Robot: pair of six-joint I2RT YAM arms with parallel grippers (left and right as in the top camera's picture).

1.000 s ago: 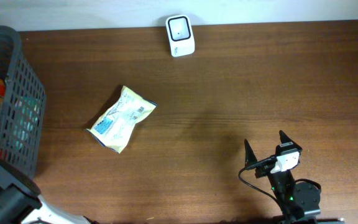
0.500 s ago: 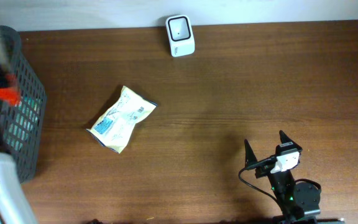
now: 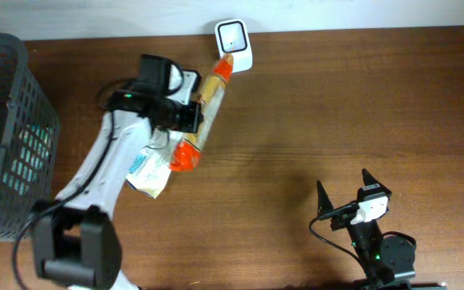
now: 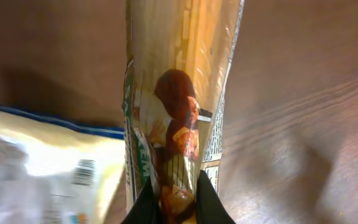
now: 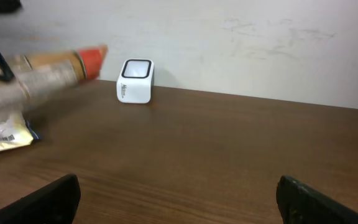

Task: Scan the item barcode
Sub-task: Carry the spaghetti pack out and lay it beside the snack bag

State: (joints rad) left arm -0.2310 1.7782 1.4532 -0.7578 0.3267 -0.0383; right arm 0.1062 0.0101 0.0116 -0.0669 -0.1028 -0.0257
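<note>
Bare tabletop [image 3: 226,151] [image 4: 266,158] beside the snack bag lies below the left gripper to the right in the overhead view, so the robot needs to lower the left gripper that way and let go of the packet.
A long clear packet of spaghetti [image 3: 211,87] with orange ends is the item. My left gripper [image 3: 187,118] is shut on it partway along and holds it above the table. Its upper orange end lies right at the white barcode scanner [image 3: 234,42] by the back edge. In the left wrist view the packet [image 4: 179,93] runs straight up from my left gripper [image 4: 178,196], its printed label facing the camera. The right wrist view has the scanner [image 5: 135,81] with the blurred packet [image 5: 48,71] just left of it. My right gripper [image 3: 343,180] rests open at the front right, nothing between its fingers.
A yellow and white snack bag [image 3: 148,172] lies on the table under my left arm, also in the left wrist view as the bag [image 4: 42,168]. A dark mesh basket [image 3: 22,121] holding more goods stands at the left edge. Brown tabletop [image 3: 337,105] spreads to the right.
My left arm has swung out from the basket side with the spaghetti packet and brought its end up to the scanner. The right arm has not moved.
</note>
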